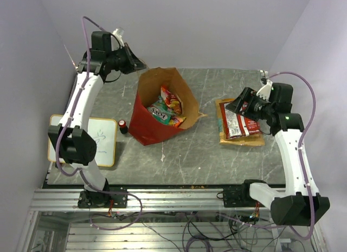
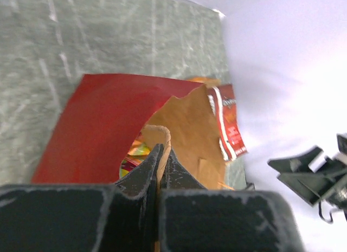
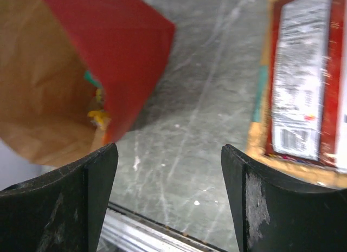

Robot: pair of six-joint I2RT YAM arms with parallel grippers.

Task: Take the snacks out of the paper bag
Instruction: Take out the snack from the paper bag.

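I will next move my right gripper to the left in the top view, then down into the paper bag [image 1: 149, 122] onto the orange snack [image 1: 171, 99], because the orange snack is uncovered there.
The paper bag [image 1: 149, 122], red outside and brown inside, lies mid-table with its mouth open toward the camera. Several glossy snacks [image 1: 169, 108] show inside it. At the bag's far left corner my left gripper [image 1: 139, 64] is shut on the brown paper rim [image 2: 161, 134]. A colourful packet [image 2: 134, 152] shows through the opening beside the fingers. Right of the bag, a red packet [image 1: 236, 123] lies on something flat and light brown [image 1: 244, 139]. My right gripper [image 1: 237, 105] hovers open over the table, nothing between its fingers [image 3: 100, 170]. The red packet [image 3: 303, 78] lies to its right, the bag [image 3: 108, 40] to its left.
A yellow-framed whiteboard [image 1: 92, 139] lies at the table's left edge. A small red-and-black cylinder [image 1: 123, 126] stands between it and the bag. An aluminium rail [image 1: 173, 198] runs along the near edge. Purple walls close in on three sides.
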